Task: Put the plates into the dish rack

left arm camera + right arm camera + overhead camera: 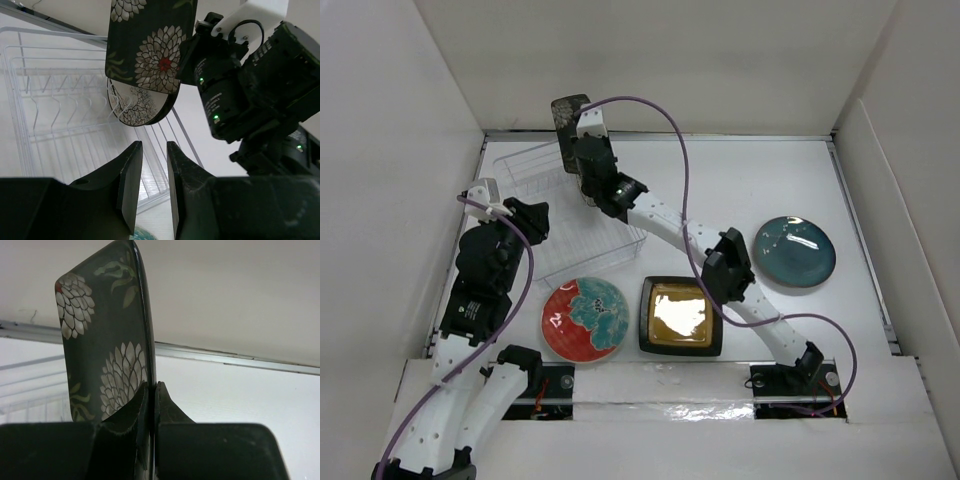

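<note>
My right gripper still has the floral plate (569, 125) above the rack, so it needs to move down and back next and release the plate in the slots (565, 188) beside the cream plate.
My right gripper (151, 388) is shut on the edge of the square dark floral plate (100, 340), holding it upright over the far side of the clear dish rack (603, 252). In the top view that plate (569, 125) stands above the right gripper (580, 158). A cream plate with a branch pattern (142, 109) stands on edge inside the rack (50, 100), just below the floral plate (145, 45). My left gripper (154, 150) hovers open at the rack's near left side (538, 220), with nothing between its fingers. On the table lie the red plate with teal flowers (584, 318), the square black-gold plate (681, 316) and the teal plate (793, 250).
White walls enclose the table on three sides, and the rack sits close to the back left corner. The right arm (720, 262) stretches diagonally over the table's middle, passing above the black-gold plate's far edge. The right wrist's bulk (250, 90) is close to my left fingers.
</note>
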